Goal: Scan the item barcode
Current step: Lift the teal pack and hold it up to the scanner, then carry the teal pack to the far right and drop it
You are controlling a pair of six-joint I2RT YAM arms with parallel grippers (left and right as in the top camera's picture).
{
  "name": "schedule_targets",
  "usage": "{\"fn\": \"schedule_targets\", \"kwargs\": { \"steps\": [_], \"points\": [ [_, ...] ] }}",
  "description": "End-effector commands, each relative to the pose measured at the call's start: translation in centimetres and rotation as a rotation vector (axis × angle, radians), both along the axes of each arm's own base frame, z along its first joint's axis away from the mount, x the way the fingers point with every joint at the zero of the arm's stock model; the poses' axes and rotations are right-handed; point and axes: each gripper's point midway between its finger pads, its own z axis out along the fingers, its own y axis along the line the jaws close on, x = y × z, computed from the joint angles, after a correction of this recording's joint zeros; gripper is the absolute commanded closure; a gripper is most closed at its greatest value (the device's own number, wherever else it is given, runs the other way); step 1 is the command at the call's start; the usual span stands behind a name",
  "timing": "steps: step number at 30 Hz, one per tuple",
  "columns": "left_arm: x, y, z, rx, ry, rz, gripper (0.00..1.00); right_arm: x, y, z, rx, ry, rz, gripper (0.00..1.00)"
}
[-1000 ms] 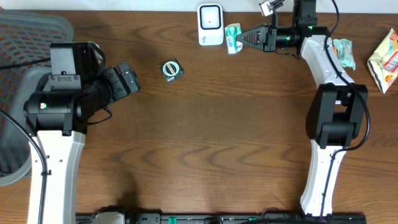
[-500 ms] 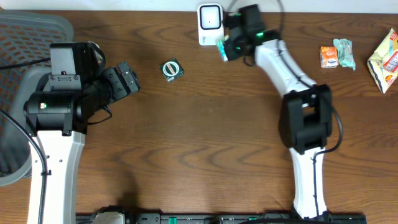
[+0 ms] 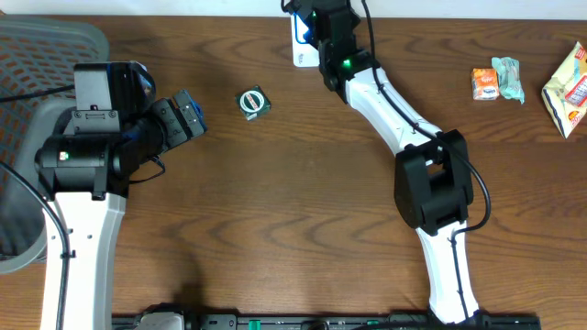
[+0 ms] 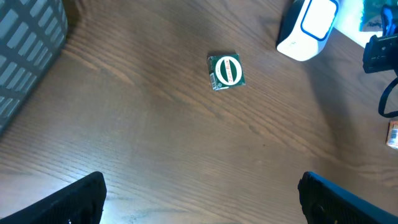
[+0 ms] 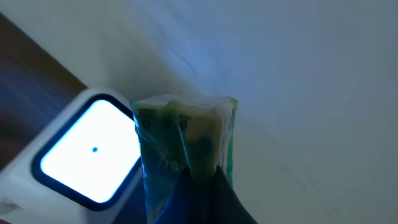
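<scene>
Next, my right gripper swings toward the teal packet (image 3: pixel 508 79), to its right in the overhead view, and releases, as the packet is already at the scanner's window.
My right gripper (image 5: pixel 199 186) is shut on a green plastic packet (image 5: pixel 186 143), holding it right beside the lit window of the white barcode scanner (image 5: pixel 87 155). From overhead, the right gripper (image 3: pixel 304 18) hovers over the scanner (image 3: pixel 303 57) at the table's far edge, and the packet is hidden under it. A small green box with a round label (image 3: pixel 252 101) lies on the table left of the scanner. The left gripper (image 3: pixel 188 115) stands open and empty, well short of that green box (image 4: pixel 226 71).
A grey mesh basket (image 3: pixel 37 55) stands at the far left behind the left arm. At the far right lie an orange packet (image 3: pixel 485 82), a teal packet (image 3: pixel 507 78) and a yellow bag (image 3: pixel 569 87).
The right arm has swung left with the green packet, from the scanner's right side to directly over it. The left arm has not moved.
</scene>
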Motion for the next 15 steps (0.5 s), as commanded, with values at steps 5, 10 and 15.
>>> {"fn": "schedule_targets", "kwargs": {
  "steps": [5,10,15],
  "points": [
    [0.0,0.3,0.1,0.009,-0.004,0.003,0.02,0.0,1.5,-2.2,0.015,0.04,0.065,0.99],
    [0.0,0.3,0.1,0.009,-0.004,0.003,0.02,0.2,0.8,-1.9,0.003,0.026,0.028,0.99],
    [0.0,0.3,0.1,0.009,-0.004,0.003,0.02,0.7,-2.6,-0.3,0.016,0.009,-0.08,0.99]
  ]
}}
